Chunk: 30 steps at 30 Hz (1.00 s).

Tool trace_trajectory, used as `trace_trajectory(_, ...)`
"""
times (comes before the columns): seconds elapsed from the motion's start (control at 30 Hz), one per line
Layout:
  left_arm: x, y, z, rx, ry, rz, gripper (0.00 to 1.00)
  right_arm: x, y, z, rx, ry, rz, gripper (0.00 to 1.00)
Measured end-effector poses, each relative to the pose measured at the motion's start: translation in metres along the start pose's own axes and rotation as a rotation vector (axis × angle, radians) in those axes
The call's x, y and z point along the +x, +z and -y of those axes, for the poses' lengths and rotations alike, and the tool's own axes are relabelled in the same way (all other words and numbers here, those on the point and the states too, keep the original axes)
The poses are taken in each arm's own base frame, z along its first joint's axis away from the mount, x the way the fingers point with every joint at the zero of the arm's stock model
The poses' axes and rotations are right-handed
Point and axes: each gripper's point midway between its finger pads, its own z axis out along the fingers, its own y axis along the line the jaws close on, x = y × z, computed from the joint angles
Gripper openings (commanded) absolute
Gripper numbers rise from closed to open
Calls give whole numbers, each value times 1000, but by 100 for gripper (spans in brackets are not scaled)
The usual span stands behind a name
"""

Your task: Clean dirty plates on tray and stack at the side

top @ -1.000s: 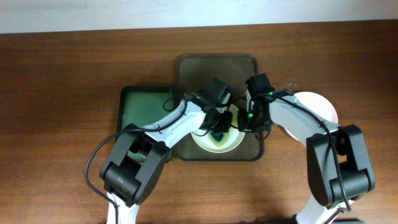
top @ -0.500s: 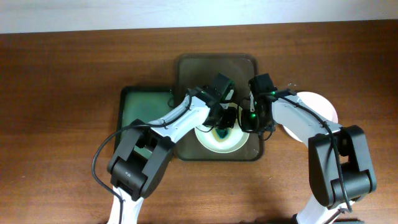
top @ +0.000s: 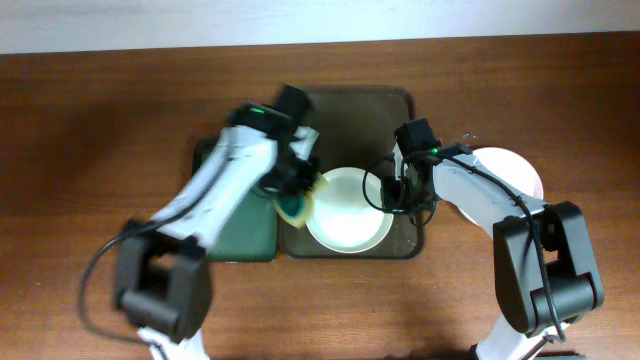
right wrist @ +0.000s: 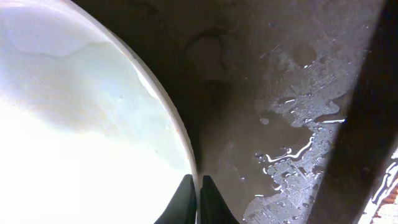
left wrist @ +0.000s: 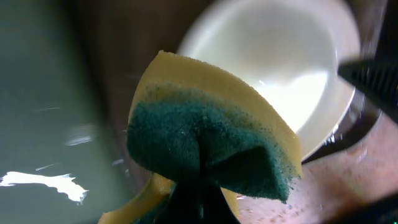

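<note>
My right gripper should lift the plate, carry it to the right in the overhead view and lower it onto the stack point(top: 509, 172) to release, as clean plates sit there.
A white plate point(top: 348, 210) lies on the dark brown tray point(top: 348, 103); it also shows in the left wrist view point(left wrist: 292, 68) and the right wrist view point(right wrist: 81, 124). My left gripper point(top: 296, 205) is shut on a yellow and green sponge point(left wrist: 211, 134), held over the plate's left rim at the tray's left edge. My right gripper point(top: 392, 197) is shut on the plate's right rim point(right wrist: 198, 186), one finger on each side of it. A clean white plate point(top: 520, 172) sits to the right of the tray, partly hidden by my right arm.
A green tray point(top: 225, 170) lies left of the brown tray, partly under my left arm. Water pools on the brown tray's floor point(right wrist: 298, 143). Bare wooden table point(top: 100, 150) lies around both trays.
My left gripper has carried the sponge off the plate's middle to its left rim. The plate's centre, which showed green before, now looks plain white. The right gripper has stayed on the rim.
</note>
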Motion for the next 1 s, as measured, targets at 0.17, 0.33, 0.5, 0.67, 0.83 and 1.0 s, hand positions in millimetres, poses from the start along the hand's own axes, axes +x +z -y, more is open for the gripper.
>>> trace_trajectory(0.17, -11, -76, -134, -199, -279, 204, 9, 7, -2, -4, -23, 6, -31, 4)
trace_trajectory(0.33, 28, -13, -165, -238, -327, 74, 54, 1, -82, -24, 78, -112, 195, 4)
trace_trajectory(0.5, 29, -47, -155, -229, -320, 129, 78, -3, -155, -34, 328, -234, 488, 4)
trace_trajectory(0.67, 33, -139, -128, -205, -268, 416, 99, 8, -187, -58, 648, -402, 686, 4)
trace_trajectory(0.83, 35, -143, -126, -204, -266, 429, 99, 20, -210, -84, 762, -495, 828, 4)
trace_trajectory(1.0, 35, -143, -126, -204, -266, 428, 99, 20, -222, -82, 840, -511, 866, 4)
